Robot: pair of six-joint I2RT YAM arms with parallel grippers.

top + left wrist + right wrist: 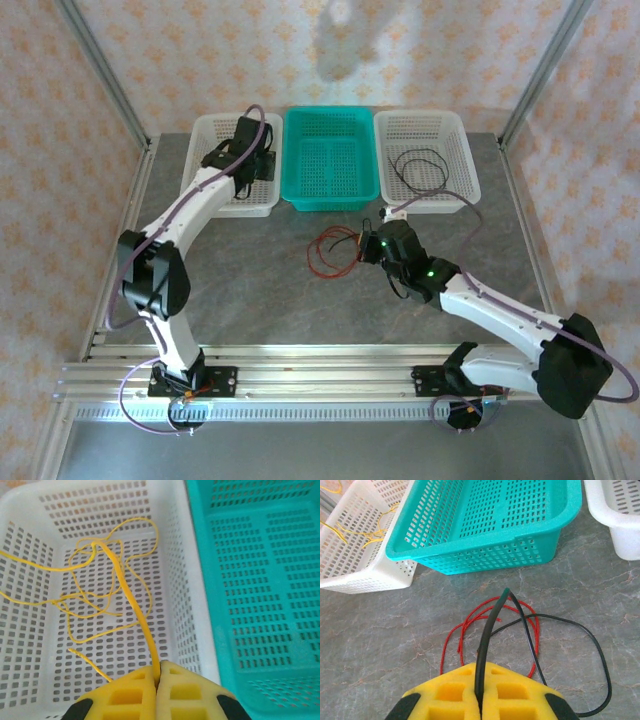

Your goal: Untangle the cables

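Note:
The white basket's bottom lies below my left gripper. My left gripper will go down inside the basket next and let go of the yellow cable (131, 595) where its loose loops already rest.
My left gripper (159, 672) is shut on a yellow cable (131, 595). The cable runs up from the pads and spreads in loose loops over the floor of the left white basket (170, 515). In the top view this gripper (245, 152) is over that basket. My right gripper (482, 669) is shut on a black cable (489, 625), which arches up from the pads and falls back to the table in a wide loop. Beneath it, a red cable (464, 626) lies coiled on the grey table. From above, the right gripper (368, 243) is at the red cable's (328, 252) right edge. Another black cable (420, 168) lies in the right white basket (462, 150).
A teal basket (330, 195) stands between the two white baskets along the back of the table. The left white basket (205, 130) is at the back left. Metal frame posts stand at the back corners. Bare grey tabletop (260, 300) lies in front of the baskets.

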